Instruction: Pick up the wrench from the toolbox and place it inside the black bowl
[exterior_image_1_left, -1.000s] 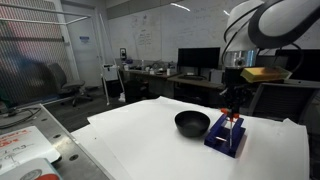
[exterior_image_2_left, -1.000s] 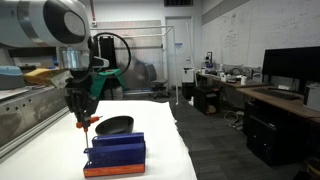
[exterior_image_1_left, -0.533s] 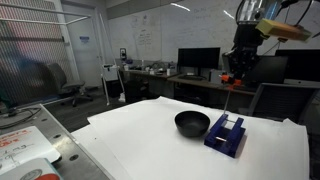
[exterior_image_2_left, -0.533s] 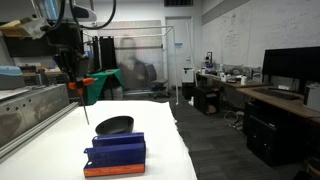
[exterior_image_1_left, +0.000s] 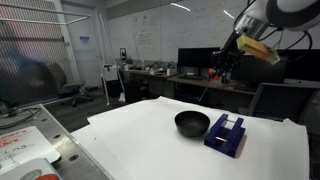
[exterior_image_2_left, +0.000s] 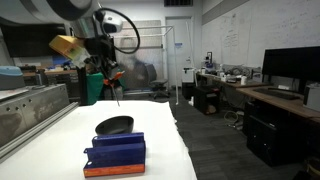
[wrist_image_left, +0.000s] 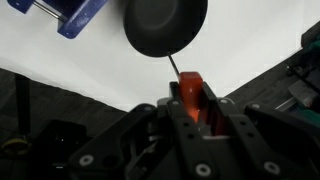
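My gripper holds the wrench (wrist_image_left: 190, 92) and will next carry it outward and well down, stem first, into the empty black bowl's hollow (wrist_image_left: 160, 14). Then it will let go of it.
My gripper (wrist_image_left: 190, 104) is shut on the wrench (wrist_image_left: 190, 92), a red-orange tool with a thin dark shaft pointing down. In both exterior views the gripper (exterior_image_1_left: 221, 72) (exterior_image_2_left: 108, 76) hangs high above the white table with the wrench (exterior_image_2_left: 113, 77) in it. The black bowl (exterior_image_1_left: 192, 122) (exterior_image_2_left: 114, 126) (wrist_image_left: 165, 25) lies below and is empty. The dark blue toolbox (exterior_image_1_left: 226, 134) (exterior_image_2_left: 115, 153) stands right beside the bowl; in the wrist view it (wrist_image_left: 70, 14) shows at the top left.
The white table (exterior_image_1_left: 140, 145) carries only the bowl and toolbox. Desks with monitors (exterior_image_1_left: 198, 60) stand behind it. A metal bench (exterior_image_2_left: 30, 115) runs alongside the table.
The arm has risen from just above the toolbox, lifting the wrench clear, and swung up and sideways toward the bowl's side.
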